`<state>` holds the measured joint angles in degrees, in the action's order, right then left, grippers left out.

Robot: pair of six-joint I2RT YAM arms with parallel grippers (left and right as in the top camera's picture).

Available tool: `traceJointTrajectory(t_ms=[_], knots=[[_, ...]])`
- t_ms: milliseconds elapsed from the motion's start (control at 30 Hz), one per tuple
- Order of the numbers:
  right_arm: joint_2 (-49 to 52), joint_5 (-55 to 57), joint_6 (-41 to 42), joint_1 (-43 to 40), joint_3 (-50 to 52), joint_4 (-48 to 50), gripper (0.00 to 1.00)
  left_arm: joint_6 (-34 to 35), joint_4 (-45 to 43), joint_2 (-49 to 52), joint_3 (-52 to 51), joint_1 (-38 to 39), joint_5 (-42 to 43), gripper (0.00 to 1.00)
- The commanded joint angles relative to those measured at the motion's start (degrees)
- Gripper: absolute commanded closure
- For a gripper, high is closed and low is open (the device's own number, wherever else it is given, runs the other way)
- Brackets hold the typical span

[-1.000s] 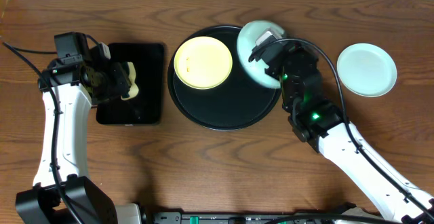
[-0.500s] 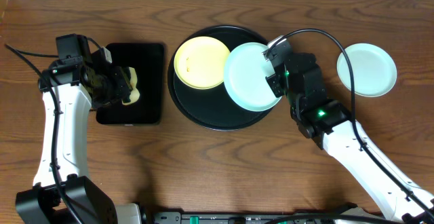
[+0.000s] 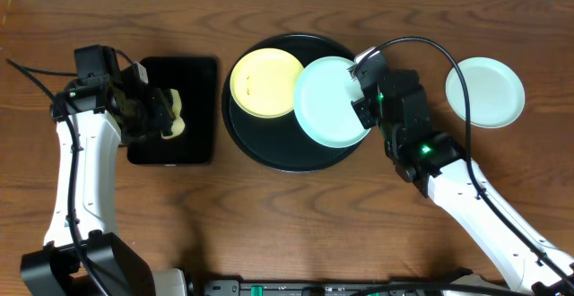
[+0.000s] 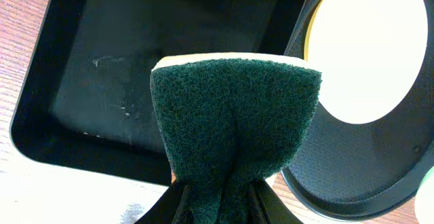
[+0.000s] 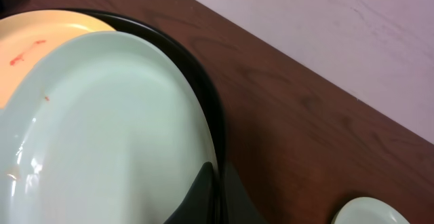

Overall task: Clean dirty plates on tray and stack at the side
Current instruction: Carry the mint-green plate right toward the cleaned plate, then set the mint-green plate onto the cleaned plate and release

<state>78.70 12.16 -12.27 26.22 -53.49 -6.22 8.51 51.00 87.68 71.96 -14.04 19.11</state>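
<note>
The second mint plate is empty and sits toward the right in the overhead view, so the robot's right gripper should next raise its own plate, then lower it onto that plate.
The round black tray holds a pale yellow plate at its left, with a small orange smear visible in the right wrist view. My right gripper is shut on the right rim of a mint plate, which is held roughly level over the tray's right half and overlaps the yellow plate's edge. In the right wrist view the mint plate fills the left, with the gripper pinching its rim. A second mint plate rests on the table at the right. My left gripper is shut on a green-and-yellow sponge over the rectangular tray.
A black rectangular tray with rounded corners lies left of the round tray, under the left gripper. Bare wooden table surrounds everything. A pale wall runs along the far edge. The right arm's cable arcs over between the tray and the right-hand plate.
The right gripper has brought its mint plate down and left from a steep tilt at the tray's far right edge to roughly level over the tray. The left arm is unchanged.
</note>
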Motion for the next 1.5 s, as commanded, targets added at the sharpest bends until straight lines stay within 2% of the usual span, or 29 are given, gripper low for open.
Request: traceJointTrajectory(t_ms=[0,233,400,500,667,900,1067,1233,1467], knots=[[-0.6,-0.4,1.3,-0.4,-0.1,0.2,0.99,-1.0,0.2,0.1,-0.3,0.0,-0.4,0.92],[-2.6,3.6,-1.5,-0.5,-0.1,4.1,0.99,-1.1,0.2,0.1,-0.3,0.0,-2.3,0.92],[-4.5,14.1,-2.1,-2.8,-0.1,9.2,0.99,-1.0,0.2,0.1,-0.5,0.0,-2.3,0.92],[-4.5,19.0,-2.1,-6.5,-0.1,10.6,0.99,-1.0,0.2,0.1,-0.5,0.0,-2.3,0.92],[-4.4,19.7,2.1,-17.3,-0.1,9.4,0.99,-1.0,0.2,0.1,-0.5,0.0,-2.3,0.92],[-3.3,5.7,13.5,-36.8,-0.1,2.9,0.99,-1.0,0.2,0.1,-0.5,0.0,-2.3,0.92],[2.5,-2.9,20.7,-47.7,-0.1,0.4,0.99,-1.0,0.2,0.1,-0.5,0.0,-2.3,0.92],[10.8,-6.3,20.6,-52.9,-0.1,2.0,0.99,-1.0,0.2,0.1,-0.5,0.0,-2.3,0.92],[18.9,-12.7,20.6,-53.8,-0.1,7.9,0.91,-1.0,0.3,0.1,-0.5,0.0,-2.3,0.92]])
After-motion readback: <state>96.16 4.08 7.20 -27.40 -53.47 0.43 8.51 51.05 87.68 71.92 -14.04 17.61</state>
